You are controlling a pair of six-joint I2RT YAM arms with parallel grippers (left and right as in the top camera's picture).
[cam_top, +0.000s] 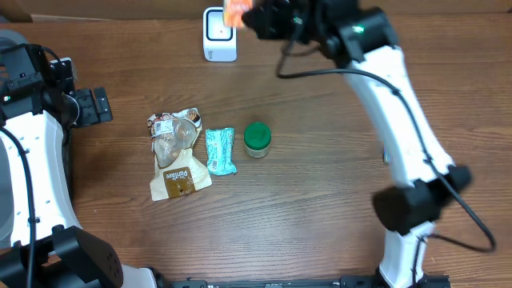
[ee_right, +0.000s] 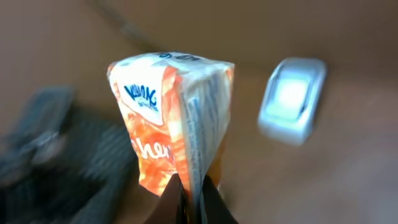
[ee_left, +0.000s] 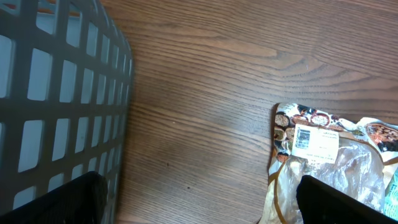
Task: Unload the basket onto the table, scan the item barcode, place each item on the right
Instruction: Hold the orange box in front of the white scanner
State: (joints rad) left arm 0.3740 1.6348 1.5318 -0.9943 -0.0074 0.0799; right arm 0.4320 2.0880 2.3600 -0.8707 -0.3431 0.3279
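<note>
I will move my right gripper back, down and to the right in the overhead view to let go of the packet, since the tabletop below it there is clear.
My right gripper point(ee_right: 191, 200) is shut on the lower edge of an orange and white snack packet point(ee_right: 171, 118) and holds it upright in the air. In the overhead view the packet point(cam_top: 234, 12) hangs at the table's far edge, just right of the white scanner point(cam_top: 219, 34). The right wrist view shows the scanner point(ee_right: 292, 99) blurred, to the right of the packet. At the table's left side my left gripper point(cam_top: 100, 106) stands open with nothing between its fingers point(ee_left: 348, 202).
On the table's middle left lie a brown snack bag point(cam_top: 176, 152), a teal packet point(cam_top: 221, 150) and a green-lidded jar point(cam_top: 257, 138). A grey slatted basket point(ee_left: 56, 93) stands close to the left gripper. The brown bag's point(ee_left: 323, 162) white barcode label point(ee_left: 305, 138) faces up.
</note>
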